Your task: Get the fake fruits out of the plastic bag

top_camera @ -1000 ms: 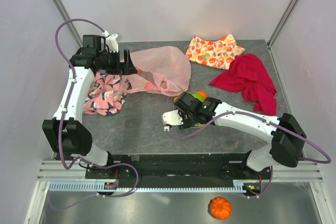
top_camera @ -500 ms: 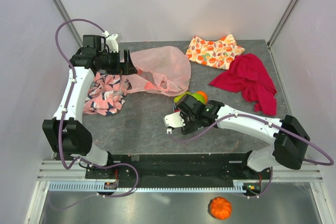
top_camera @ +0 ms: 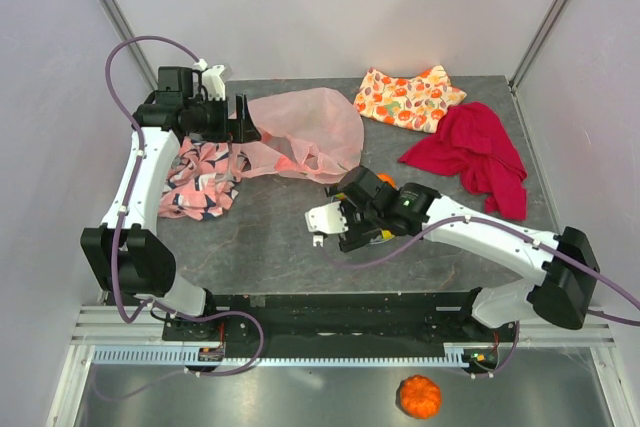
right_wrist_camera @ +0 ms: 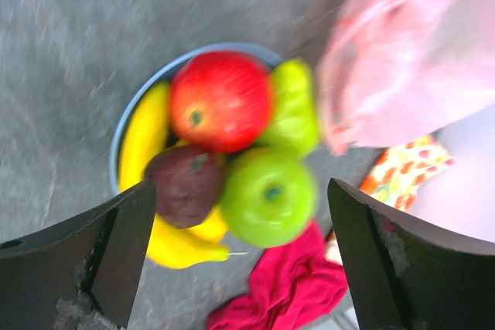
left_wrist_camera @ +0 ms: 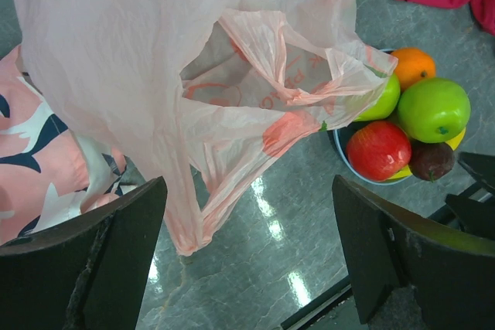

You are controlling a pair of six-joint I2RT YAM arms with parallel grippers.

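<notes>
I will lower my left gripper next, back onto the fold's pointed end (top_camera: 241,173) (left_wrist_camera: 189,237), because the bag's near fold lies ungripped below my open fingers.
The pink plastic bag (top_camera: 305,132) lies crumpled at the back left, with a handle loop (left_wrist_camera: 193,229) hanging between the fingers of my left gripper (top_camera: 243,119). That gripper (left_wrist_camera: 247,187) is open and grips nothing. Fake fruits sit piled on a blue plate (right_wrist_camera: 131,113): red apple (right_wrist_camera: 220,100), green apple (right_wrist_camera: 268,196), dark purple fruit (right_wrist_camera: 186,183), banana (right_wrist_camera: 147,141), pear (right_wrist_camera: 294,106) and orange (left_wrist_camera: 413,66). My right gripper (top_camera: 362,217) hovers open above them (right_wrist_camera: 241,191), empty. I cannot tell whether anything is inside the bag.
A pink-and-black cloth (top_camera: 200,182) lies under the left arm. A fruit-print orange cloth (top_camera: 408,97) and a red cloth (top_camera: 475,152) lie at the back right. An orange pumpkin (top_camera: 420,397) sits below the table's near edge.
My right gripper has opened wide and shifted a little left over the plate, now covering the green fruit seen before. The left arm and the bag have not moved.
</notes>
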